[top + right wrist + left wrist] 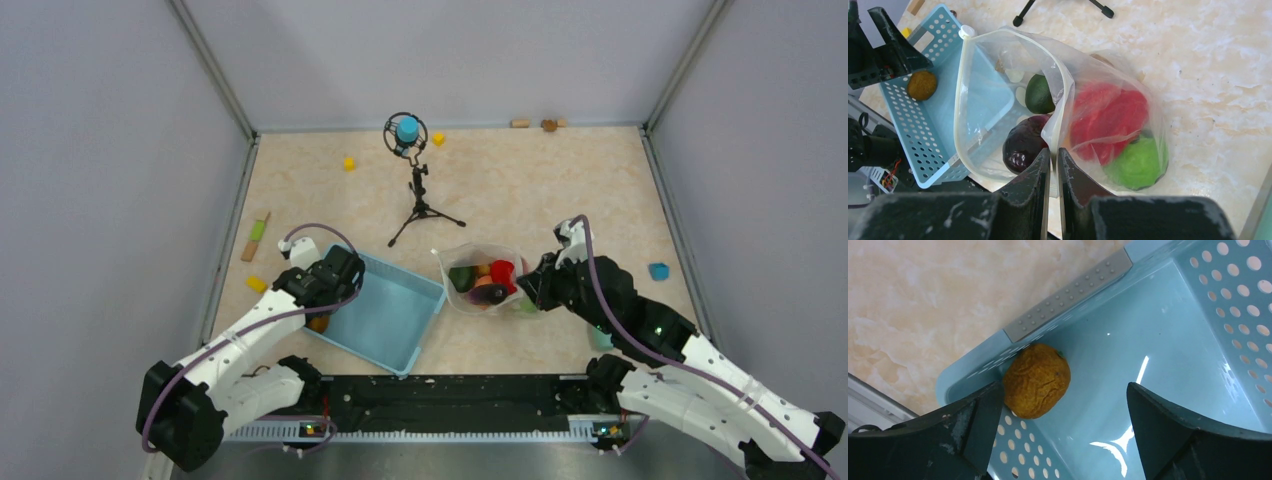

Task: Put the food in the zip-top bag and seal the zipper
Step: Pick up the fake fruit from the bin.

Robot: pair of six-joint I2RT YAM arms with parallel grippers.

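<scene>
Next, my left gripper goes down beside the orange-brown fruit [319, 323] [1037, 380] and sweeps it from the basket's corner before closing, since it lies below the gripper, near one finger.
The clear zip-top bag [482, 280] stands open on the table, its pale zipper [964, 100] forming a wide loop. Inside lie a red pepper [1108, 117], a bright green fruit [1138, 162], a dark green piece [1039, 94] and a dark purple-brown piece [1023, 145]. My right gripper [1053, 157] is shut on the bag's mouth edge. An orange-brown fruit [1037, 380] lies in a corner of the blue basket [1168, 340]. My left gripper [1063, 415] is open over the basket, its left finger [983, 425] next to the fruit. In the top view that gripper [325, 285] is at the basket's left edge.
A small black tripod with a blue-topped device [415, 190] stands behind the bag. Yellow cubes [348, 163] and a green-and-orange stick [256, 237] lie at the back left. A small blue piece [658, 271] lies at the right. Walls enclose the table.
</scene>
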